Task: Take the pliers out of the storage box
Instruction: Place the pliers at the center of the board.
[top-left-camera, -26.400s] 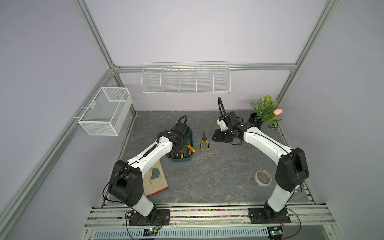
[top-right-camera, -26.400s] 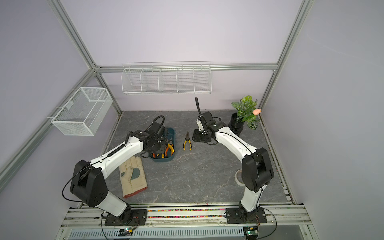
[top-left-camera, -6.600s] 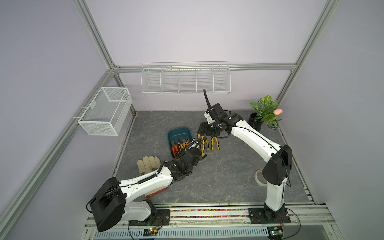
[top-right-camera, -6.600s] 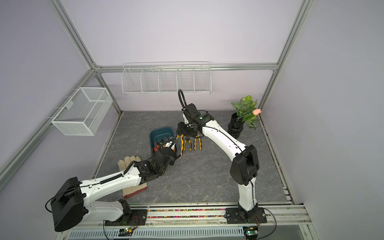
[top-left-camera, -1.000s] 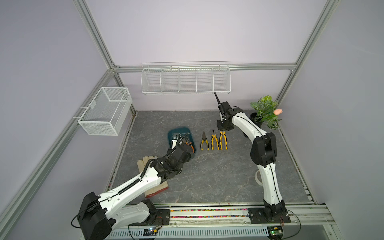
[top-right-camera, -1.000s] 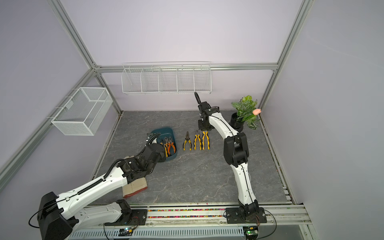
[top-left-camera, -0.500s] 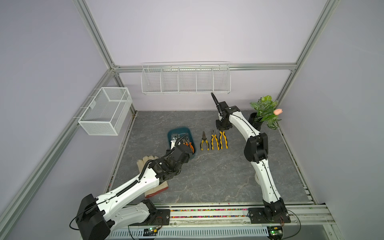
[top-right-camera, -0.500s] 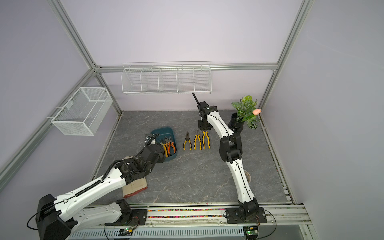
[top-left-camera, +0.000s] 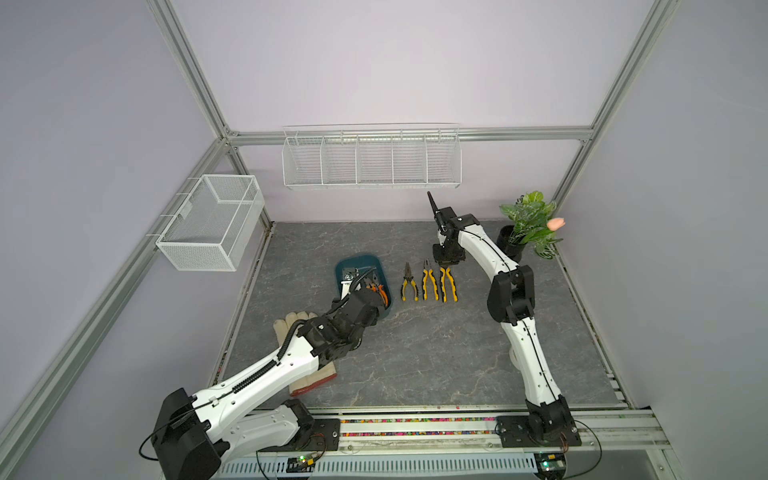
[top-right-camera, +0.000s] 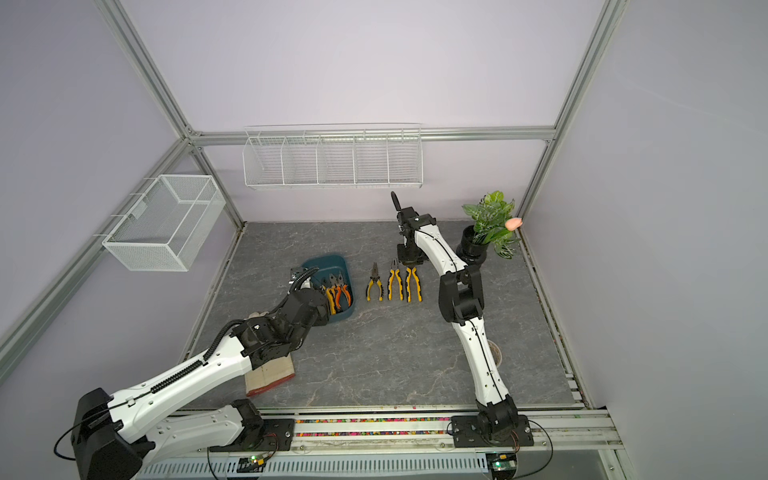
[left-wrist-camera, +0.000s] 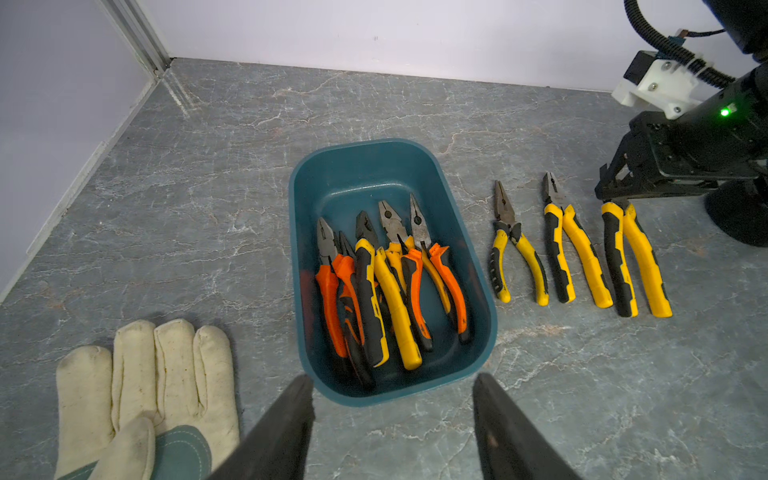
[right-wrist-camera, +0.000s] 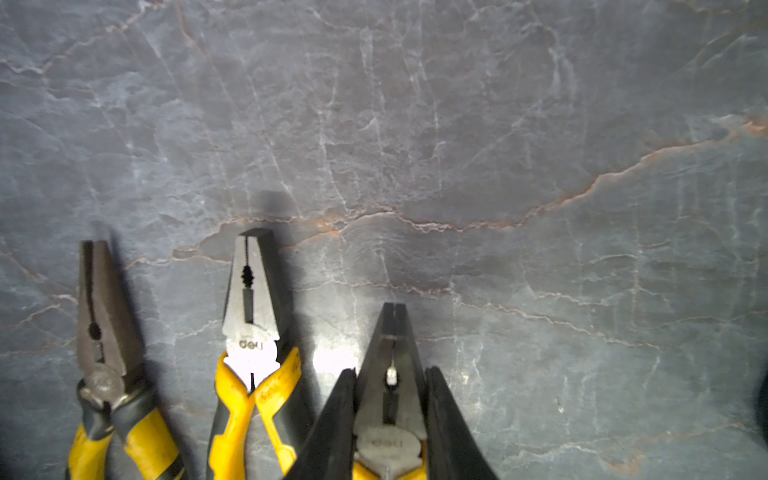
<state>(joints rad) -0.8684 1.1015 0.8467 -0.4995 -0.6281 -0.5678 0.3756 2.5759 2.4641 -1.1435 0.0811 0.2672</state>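
Observation:
These pliers already line up with the row, so my right gripper will next ease slightly down onto the tabletop beside the middle pliers and release the pliers' metal head.
The dark teal storage box (left-wrist-camera: 374, 143) holds several pliers (left-wrist-camera: 386, 282) with orange and yellow handles, lying side by side. My left gripper (left-wrist-camera: 392, 380) hangs open just above the box's near end, nothing between its fingers (left-wrist-camera: 291, 415). In both top views the box (top-left-camera: 357, 261) (top-right-camera: 324, 262) is partly covered by my left wrist. Three yellow-handled pliers (top-left-camera: 409, 282) (top-left-camera: 429, 282) (top-left-camera: 448, 284) lie in a row on the table to its right. My right gripper (right-wrist-camera: 390, 370) (top-left-camera: 448, 259) is shut on the metal head of the rightmost pliers (right-wrist-camera: 390, 345), which rest on the table.
A cream work glove (left-wrist-camera: 141, 374) lies left of the box's near end, under my left arm. A potted plant (top-left-camera: 528, 228) stands at the back right. A tape roll (top-right-camera: 494, 351) shows behind my right arm. A wire basket (top-left-camera: 212, 220) and wire rack (top-left-camera: 370, 162) hang on the frame.
The right arm's elbow has swung slightly left while its gripper stays on the rightmost pliers' head. The left arm has hardly moved.

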